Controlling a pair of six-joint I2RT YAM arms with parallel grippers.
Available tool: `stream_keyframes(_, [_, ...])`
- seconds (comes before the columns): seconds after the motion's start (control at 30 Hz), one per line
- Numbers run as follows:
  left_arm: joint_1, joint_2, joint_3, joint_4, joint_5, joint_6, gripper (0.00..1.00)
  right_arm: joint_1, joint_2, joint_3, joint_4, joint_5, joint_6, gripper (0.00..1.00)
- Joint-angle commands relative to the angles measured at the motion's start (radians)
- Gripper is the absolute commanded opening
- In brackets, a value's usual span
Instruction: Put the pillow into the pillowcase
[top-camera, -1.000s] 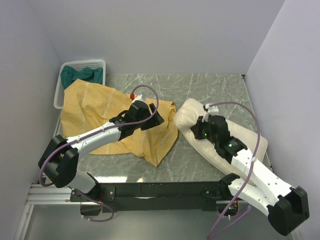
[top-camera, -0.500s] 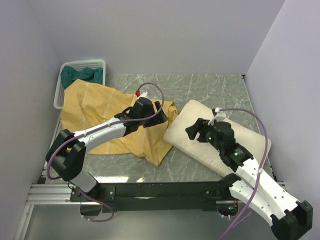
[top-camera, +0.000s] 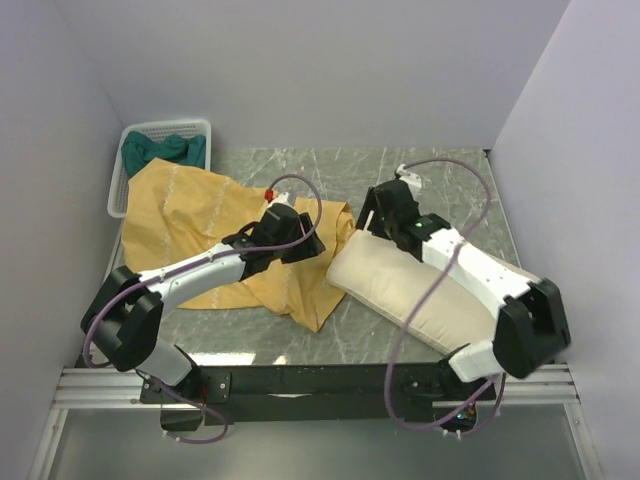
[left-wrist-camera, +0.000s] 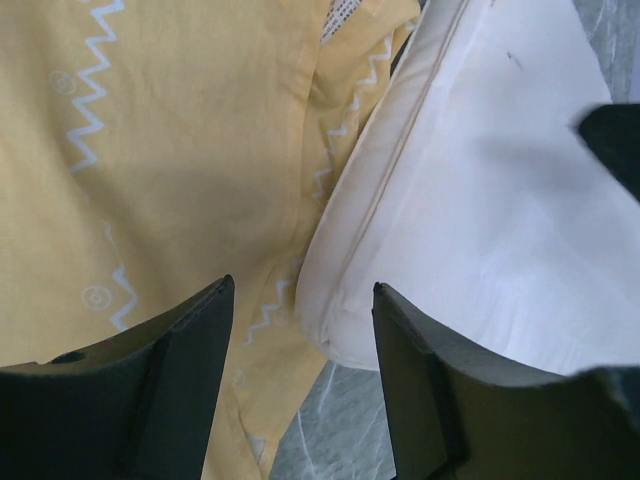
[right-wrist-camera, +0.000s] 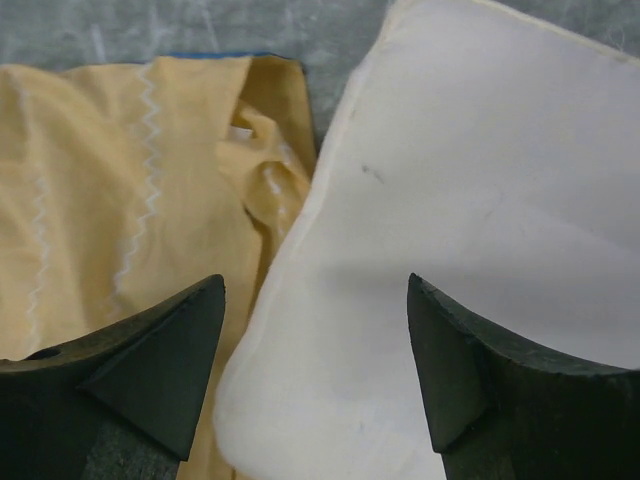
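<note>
My right gripper is above the pillow's edge beside the pillowcase with open fingers, and next it should come down onto the pillow's cream cloth along that edge and pinch a fold.
The pillowcase (top-camera: 190, 220) lies spread on the left half of the table, mustard-yellow side up with white zigzag lines. The cream pillow (top-camera: 410, 290) lies flat and diagonal on the right, its near-left corner touching the case's right edge. My left gripper (top-camera: 310, 236) hovers open over that edge; in the left wrist view my left gripper (left-wrist-camera: 300, 290) has the pillowcase (left-wrist-camera: 170, 150) to its left and the pillow (left-wrist-camera: 490, 200) corner to its right. My right gripper (top-camera: 372, 220) hangs open above the pillow's far-left end. The right wrist view has my right gripper (right-wrist-camera: 314, 285) above the pillow (right-wrist-camera: 470, 180), beside the pillowcase (right-wrist-camera: 120, 170).
A white basket (top-camera: 116, 180) holding a green cloth (top-camera: 160, 150) stands at the far left corner. Walls close in on the left, back and right. Bare marble tabletop (top-camera: 450, 180) shows behind the pillow.
My right gripper has opened and let go of the pillow. It has moved a little farther back, to the pillow's far-left end. The pillow has settled flat. My left gripper barely shifted.
</note>
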Motion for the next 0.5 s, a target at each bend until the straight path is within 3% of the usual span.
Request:
stream_keyframes(0.0, [-0.002, -0.075, -0.017, -0.003, -0.04, 0.021, 0.64, 0.008, 0.15, 0.105, -0.109, 0.126, 0.081, 0.79])
stream_keyframes(0.23, [-0.001, -0.048, 0.009, -0.052, -0.093, 0.006, 0.68, 0.007, 0.352, 0.131, -0.086, 0.127, 0.111, 0.86])
stream_keyframes(0.3, [-0.002, -0.035, 0.026, -0.064, -0.111, 0.017, 0.69, -0.005, 0.395, 0.116, -0.054, 0.105, 0.097, 0.79])
stream_keyframes(0.33, [-0.002, -0.021, 0.032, -0.069, -0.115, 0.02, 0.69, -0.012, 0.398, 0.081, -0.002, 0.067, 0.08, 0.59])
stream_keyframes(0.4, [-0.002, -0.003, 0.056, -0.087, -0.132, 0.04, 0.69, -0.025, 0.388, 0.041, 0.042, 0.032, 0.06, 0.4])
stream_keyframes(0.43, [-0.002, 0.018, 0.064, -0.092, -0.134, 0.049, 0.7, -0.041, 0.377, 0.004, 0.071, 0.022, 0.051, 0.05])
stream_keyframes(0.47, [-0.002, 0.029, 0.072, -0.096, -0.134, 0.055, 0.69, -0.05, 0.363, -0.014, 0.084, 0.004, 0.043, 0.0])
